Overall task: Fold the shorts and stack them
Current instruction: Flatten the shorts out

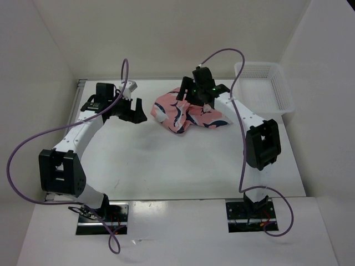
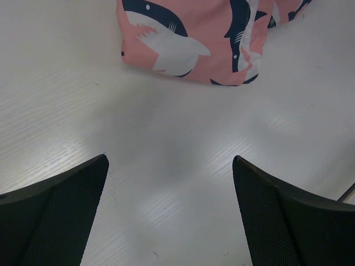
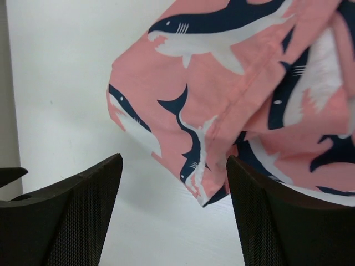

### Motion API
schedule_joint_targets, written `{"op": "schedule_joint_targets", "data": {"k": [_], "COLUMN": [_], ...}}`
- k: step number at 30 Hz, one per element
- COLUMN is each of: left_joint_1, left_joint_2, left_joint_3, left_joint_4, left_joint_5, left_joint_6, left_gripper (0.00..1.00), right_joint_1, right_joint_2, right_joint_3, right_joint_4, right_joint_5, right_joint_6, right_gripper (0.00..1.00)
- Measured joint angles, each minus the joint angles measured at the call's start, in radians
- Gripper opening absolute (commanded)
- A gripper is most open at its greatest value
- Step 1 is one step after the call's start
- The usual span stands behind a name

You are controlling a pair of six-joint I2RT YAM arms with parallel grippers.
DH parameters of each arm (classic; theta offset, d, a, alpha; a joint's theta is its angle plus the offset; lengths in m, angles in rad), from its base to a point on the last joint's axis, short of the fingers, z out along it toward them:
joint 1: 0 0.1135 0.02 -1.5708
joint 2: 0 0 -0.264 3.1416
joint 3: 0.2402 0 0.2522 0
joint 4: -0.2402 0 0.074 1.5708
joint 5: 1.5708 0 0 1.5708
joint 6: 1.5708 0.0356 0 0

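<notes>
My right gripper moves down onto the loose flap of the shorts and closes next, since the flap is beneath my open fingers.
The salmon-pink shorts with navy and white shark shapes lie crumpled at the back middle of the table. My right gripper hovers over them, open and empty. In the right wrist view a loose corner of the shorts reaches down between the open fingers, with the gripper holding nothing. My left gripper is open and empty just left of the shorts. In the left wrist view the gripper is over bare table, and the edge of the shorts lies ahead of the fingers.
A white plastic mesh basket stands at the back right, next to the right arm. White walls close the table at the back and both sides. Purple cables loop from both arms.
</notes>
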Motion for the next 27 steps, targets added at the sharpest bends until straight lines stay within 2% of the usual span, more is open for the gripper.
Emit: {"op": "schedule_joint_targets", "data": {"k": [2,4,8,14,15,22,27], "left_joint_1": [0.003,0.004,0.008,0.012,0.012,0.025,0.098], "left_joint_2": [0.0,0.0,0.0,-0.001,-0.002,-0.01,-0.01], "left_joint_3": [0.0,0.0,0.001,0.001,0.001,0.007,0.066], "left_joint_4": [-0.001,-0.002,-0.008,-0.014,-0.014,-0.018,-0.022], "left_joint_5": [-0.002,-0.004,-0.005,-0.006,-0.006,-0.005,0.02], "left_joint_6": [0.0,0.0,0.0,0.0,0.0,0.0,0.0], "left_gripper": [0.99,0.99,0.99,0.99,0.99,0.99,0.99], "right_joint_1": [-0.013,-0.025,-0.029,-0.026,-0.023,0.002,0.006], "right_joint_2": [-0.024,-0.024,0.02,0.157,0.179,0.266,0.357], "right_joint_3": [-0.01,-0.016,-0.029,0.02,0.049,0.381,0.899], "right_joint_4": [0.002,0.008,0.009,-0.001,-0.006,-0.075,-0.172], "right_joint_5": [0.005,0.01,-0.016,-0.089,-0.098,-0.145,-0.217], "right_joint_6": [0.0,0.0,0.003,0.016,0.018,0.024,0.031], "right_gripper": [0.81,0.75,0.58,0.15,0.01,0.0,0.0]}}
